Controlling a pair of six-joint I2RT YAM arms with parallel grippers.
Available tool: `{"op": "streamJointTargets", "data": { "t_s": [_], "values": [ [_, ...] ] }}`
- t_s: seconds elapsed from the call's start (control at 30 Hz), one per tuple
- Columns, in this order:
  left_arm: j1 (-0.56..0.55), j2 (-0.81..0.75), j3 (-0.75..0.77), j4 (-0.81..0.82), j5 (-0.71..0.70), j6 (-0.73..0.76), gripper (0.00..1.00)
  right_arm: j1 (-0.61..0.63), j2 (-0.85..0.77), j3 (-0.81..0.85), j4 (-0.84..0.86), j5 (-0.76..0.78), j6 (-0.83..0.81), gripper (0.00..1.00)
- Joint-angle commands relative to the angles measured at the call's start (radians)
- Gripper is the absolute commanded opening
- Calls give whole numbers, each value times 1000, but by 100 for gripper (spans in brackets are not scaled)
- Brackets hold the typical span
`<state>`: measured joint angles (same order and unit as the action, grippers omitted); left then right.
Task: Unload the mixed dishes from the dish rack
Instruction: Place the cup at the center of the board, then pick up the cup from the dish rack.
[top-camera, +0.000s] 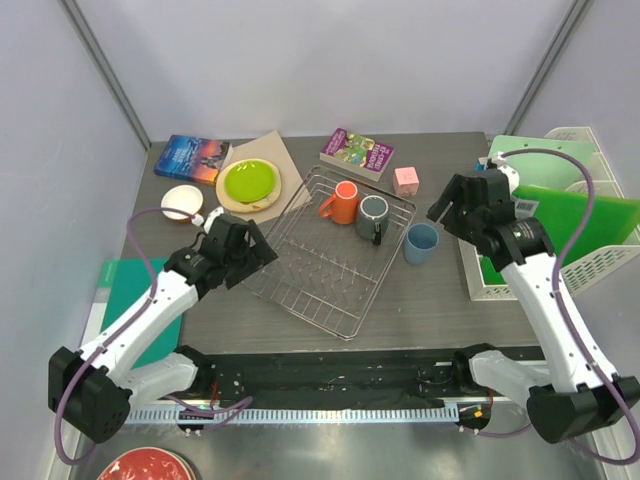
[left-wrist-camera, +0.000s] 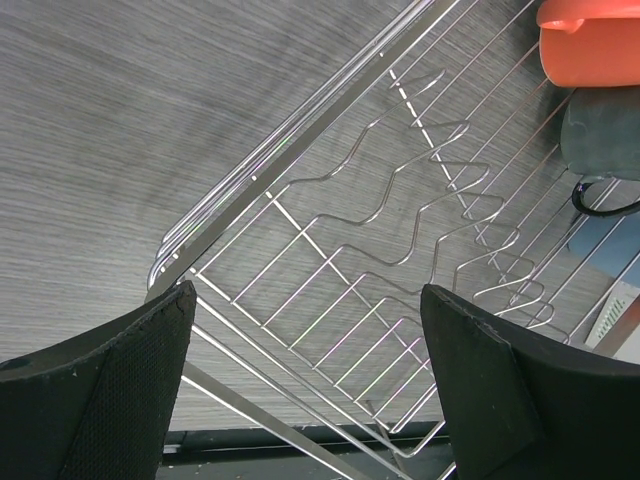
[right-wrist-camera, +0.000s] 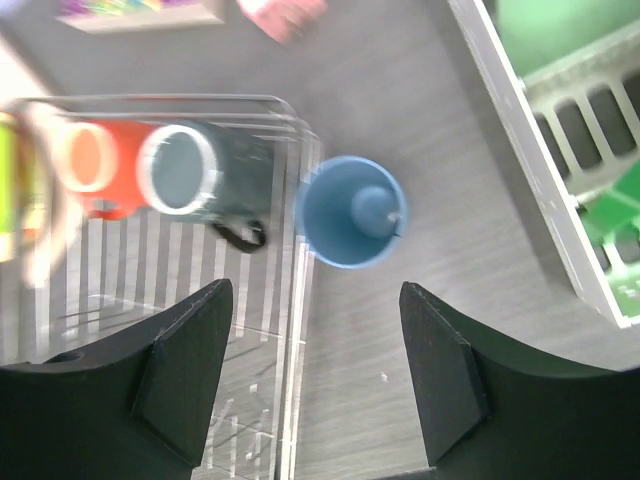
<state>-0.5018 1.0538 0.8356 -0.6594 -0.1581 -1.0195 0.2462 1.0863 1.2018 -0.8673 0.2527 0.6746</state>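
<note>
The orange mug's handle sticks out free, outward of my left gripper and to its right in the top view. Next I will reach over, go down and put my fingers on both sides of it.
The silver wire dish rack (top-camera: 320, 265) lies mid-table. An orange mug (top-camera: 344, 202) and a dark grey mug (top-camera: 373, 217) stand in its far right corner. A light blue mug (top-camera: 420, 243) stands on the table just right of the rack. A lime green plate (top-camera: 250, 181) rests on a beige plate (top-camera: 262, 203) at the back left, with a small white bowl (top-camera: 181, 201) further left. My left gripper (top-camera: 260, 255) is open and empty over the rack's left edge (left-wrist-camera: 300, 160). My right gripper (top-camera: 447, 212) is open and empty above the blue mug (right-wrist-camera: 350, 212).
Two books (top-camera: 192, 158) (top-camera: 357, 153) and a pink cube (top-camera: 406, 180) lie along the back. A white plastic basket (top-camera: 590, 262) with a green board (top-camera: 575, 215) stands at the right. A teal mat (top-camera: 125, 300) lies at the left, and a red bowl (top-camera: 145, 467) sits below the table's front.
</note>
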Motion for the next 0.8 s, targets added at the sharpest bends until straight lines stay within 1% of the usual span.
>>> {"op": "streamJointTargets", "data": {
  "t_s": [0.0, 0.07, 0.2, 0.23, 0.33, 0.37, 0.4, 0.47, 0.5, 0.53, 0.57, 0.6, 0.63, 0.67, 0.7, 0.73, 0.77],
  "values": [
    [2, 28, 65, -11, -46, 42, 92, 1, -97, -8, 60, -76, -73, 73],
    [2, 46, 85, -9, -49, 47, 92, 1, -129, -40, 132, -82, -84, 74],
    [0, 78, 125, 21, -55, 93, 92, 5, -134, -140, 278, -194, -116, 74],
    [0, 86, 132, 32, -64, 104, 91, 28, -131, -157, 342, -202, -119, 74],
    [-1, 129, 169, 102, -60, 180, 91, 94, -115, -205, 436, -146, -145, 74],
    [-4, 149, 204, 124, -60, 234, 91, 160, -109, -212, 454, -72, -156, 74],
    [-9, 169, 224, 156, -64, 261, 91, 192, -91, -223, 465, -31, -171, 74],
    [-30, 251, 287, 173, -112, 335, 91, 281, -72, -231, 491, 57, -185, 74],
    [-41, 285, 371, 173, -136, 357, 91, 300, -60, -234, 499, 78, -188, 74],
    [-61, 361, 413, 173, -168, 384, 91, 321, -59, -240, 516, 100, -187, 74],
    [-70, 395, 451, 184, -169, 412, 91, 333, -60, -260, 531, 115, -185, 74],
    [-75, 434, 508, 210, -161, 482, 91, 356, -81, -277, 577, 135, -188, 73],
    [-78, 489, 525, 272, -144, 514, 91, 363, -97, -300, 611, 134, -190, 73],
    [-78, 524, 552, 294, -103, 545, 91, 369, -115, -353, 651, 129, -193, 73],
    [-78, 557, 581, 303, -95, 605, 90, 372, -137, -375, 683, 116, -198, 72],
    [-78, 587, 661, 285, -81, 634, 89, 373, -164, -390, 721, 88, -201, 73],
    [-78, 659, 701, 273, -71, 675, 88, 372, -175, -398, 725, 73, -202, 73]
  ]
}}
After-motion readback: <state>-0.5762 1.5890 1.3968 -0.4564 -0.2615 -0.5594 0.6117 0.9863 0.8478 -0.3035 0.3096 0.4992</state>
